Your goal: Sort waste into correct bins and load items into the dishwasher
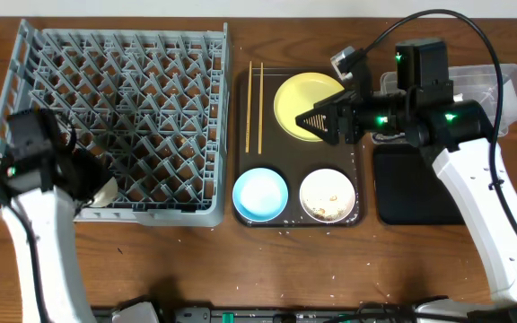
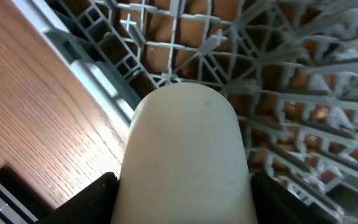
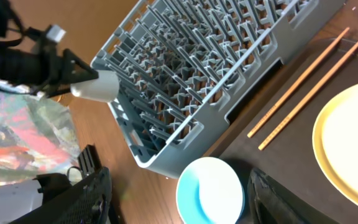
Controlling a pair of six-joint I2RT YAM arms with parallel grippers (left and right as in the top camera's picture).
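I will next lower my right gripper back from the plate (image 1: 296, 99) onto the white bowl's rim facing the light-blue bowl, because the white bowl still has rice scraps (image 1: 328, 195).
My left gripper (image 1: 92, 190) is shut on the small white cup (image 2: 185, 155), holding it over the front middle of the grey dish rack (image 1: 34, 54); the cup also shows in the overhead view (image 1: 103, 191) and the right wrist view (image 3: 95, 87). My right gripper (image 1: 311, 119) is open and empty above the pale-yellow plate (image 1: 296, 99) on the dark brown tray (image 1: 294, 220). The light-blue bowl (image 1: 259, 194), the white bowl with rice scraps (image 1: 328, 195) and two chopsticks (image 1: 255, 106) lie on that tray. The clear tub (image 1: 510, 90) and black tray (image 1: 411, 193) sit at the right.
The wooden table edge runs along the front. Small rice grains are scattered on the table in front of the brown tray (image 1: 330, 274). The right arm's cable arcs over the clear tub.
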